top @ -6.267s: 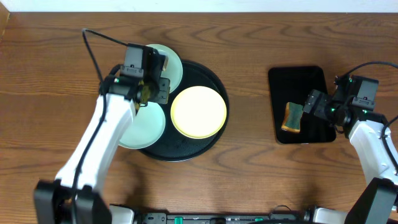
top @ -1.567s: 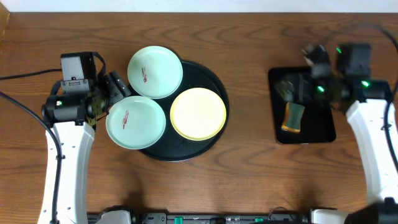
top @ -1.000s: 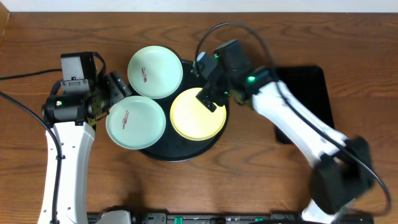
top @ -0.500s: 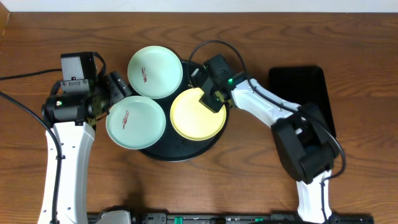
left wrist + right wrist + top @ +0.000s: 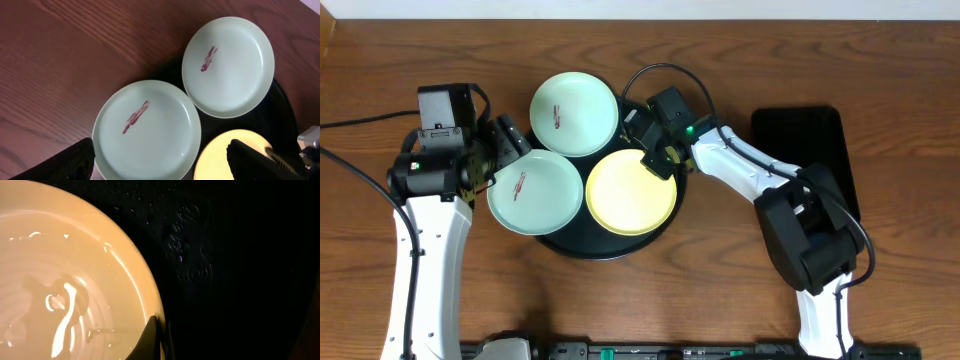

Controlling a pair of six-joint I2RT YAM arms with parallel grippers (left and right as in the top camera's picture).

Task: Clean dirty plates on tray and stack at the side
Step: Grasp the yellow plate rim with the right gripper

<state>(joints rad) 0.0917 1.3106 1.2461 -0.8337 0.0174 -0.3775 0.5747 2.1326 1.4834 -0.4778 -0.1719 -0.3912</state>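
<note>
My right gripper lifts the yellow plate outward next, to its right in the overhead view, then lowers and releases it on the clear tabletop there.
Three plates lie on the round black tray: a mint plate at the back, a mint plate at the left, each with a red-brown smear, and a pale yellow plate. My right gripper is shut on the yellow plate's back-right rim; in the right wrist view the rim sits pinched between the closed fingertips of the right gripper. My left gripper hangs open above the left mint plate, its fingers either side. The back mint plate lies beyond.
A smaller rectangular black tray lies at the right, partly covered by my right arm. The left mint plate overhangs the round tray's left edge. Bare wooden table surrounds both trays.
My right gripper closed on the yellow plate's rim. The yellow plate slid a little toward the front left, and both mint plates shifted slightly. The left arm rose and moved aside, and its gripper opened.
</note>
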